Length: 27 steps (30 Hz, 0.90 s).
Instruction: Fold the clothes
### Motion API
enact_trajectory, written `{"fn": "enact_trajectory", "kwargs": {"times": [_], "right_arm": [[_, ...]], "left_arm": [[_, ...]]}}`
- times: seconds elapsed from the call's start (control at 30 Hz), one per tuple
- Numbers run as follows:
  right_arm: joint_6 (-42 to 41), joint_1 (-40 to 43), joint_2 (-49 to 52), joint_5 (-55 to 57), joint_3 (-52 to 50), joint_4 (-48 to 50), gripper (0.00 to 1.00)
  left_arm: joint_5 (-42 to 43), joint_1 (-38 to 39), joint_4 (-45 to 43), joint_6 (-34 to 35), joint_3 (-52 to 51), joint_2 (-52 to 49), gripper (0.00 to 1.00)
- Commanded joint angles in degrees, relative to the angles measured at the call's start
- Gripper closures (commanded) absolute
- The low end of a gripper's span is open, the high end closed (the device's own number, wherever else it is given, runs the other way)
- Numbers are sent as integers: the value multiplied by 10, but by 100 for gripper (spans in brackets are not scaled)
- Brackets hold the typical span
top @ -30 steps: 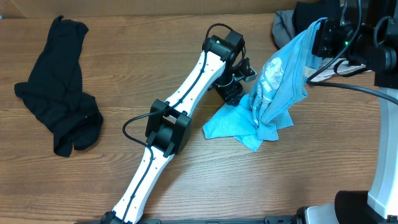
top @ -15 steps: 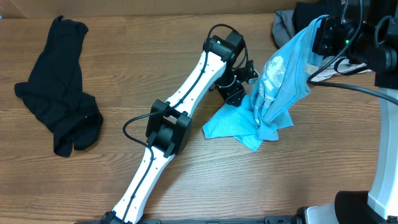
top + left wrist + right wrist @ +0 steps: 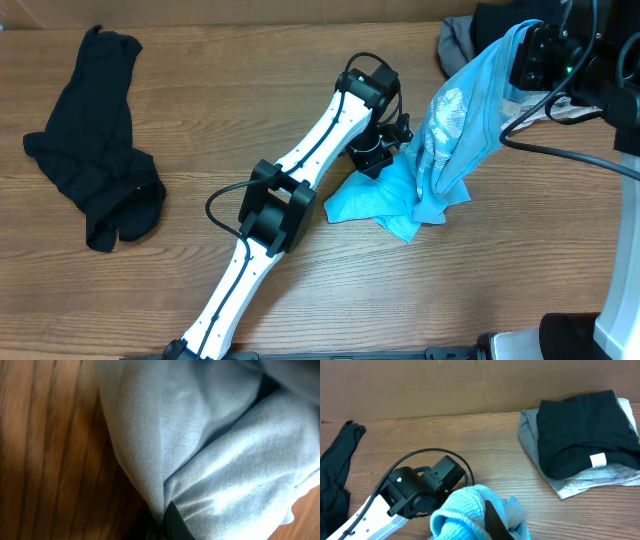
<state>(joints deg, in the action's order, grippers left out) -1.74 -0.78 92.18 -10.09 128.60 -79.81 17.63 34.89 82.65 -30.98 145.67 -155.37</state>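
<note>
My right gripper moves outward and down toward the bare tabletop (image 3: pixel 431 80) (image 3: pixel 511 455) beside the stack next to release the collar above it, since it is held high above the wood.
A light blue T-shirt (image 3: pixel 455 125) with white lettering hangs from my right gripper (image 3: pixel 520 48), which is shut on its ribbed collar (image 3: pixel 462 510) high at the right. The shirt's lower part lies crumpled on the table (image 3: pixel 375 205). My left gripper (image 3: pixel 392 157) is low beside that hanging cloth and shut on a fold of it. In the left wrist view blue fabric (image 3: pixel 225 460) covers the middle and right, pinched at a dark fingertip (image 3: pixel 174 522), with bare table at the left. A black garment (image 3: pixel 95 160) lies loose at the far left.
A stack of black and grey garments (image 3: pixel 585 430) sits at the back right corner, also visible in the overhead view as a grey and black pile (image 3: pixel 465 35). The left arm (image 3: pixel 300 190) runs diagonally across the table's middle. A cardboard wall (image 3: pixel 470 385) backs the table.
My left gripper has closed onto the blue shirt's lower cloth and edged slightly to the front. The right gripper still holds the collar up, shifted a little to the right.
</note>
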Motion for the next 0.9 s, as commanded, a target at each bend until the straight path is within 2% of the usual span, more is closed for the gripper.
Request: {"fn": "enact_trajectory", "kwargs": {"times": [0.0, 0.17, 0.3, 0.5, 0.67, 0.87], "right_arm": [[-4, 2, -14, 0, 17, 2, 96], [-4, 2, -14, 3, 17, 1, 96], [-4, 3, -14, 13, 16, -1, 96], [-13, 31, -5, 8, 15, 0, 96], [-12, 43, 25, -20, 15, 9, 96], [-13, 43, 53, -70, 16, 24, 96]], "left_arm": [[-170, -11, 33, 58, 26, -1, 96], [-269, -45, 118, 139, 136, 18, 96], [-267, -96, 142, 211, 208, 57, 96], [-266, -188, 142, 283, 215, 170, 96], [-255, -259, 142, 299, 215, 245, 96], [-240, -298, 142, 299, 215, 297, 96]]}}
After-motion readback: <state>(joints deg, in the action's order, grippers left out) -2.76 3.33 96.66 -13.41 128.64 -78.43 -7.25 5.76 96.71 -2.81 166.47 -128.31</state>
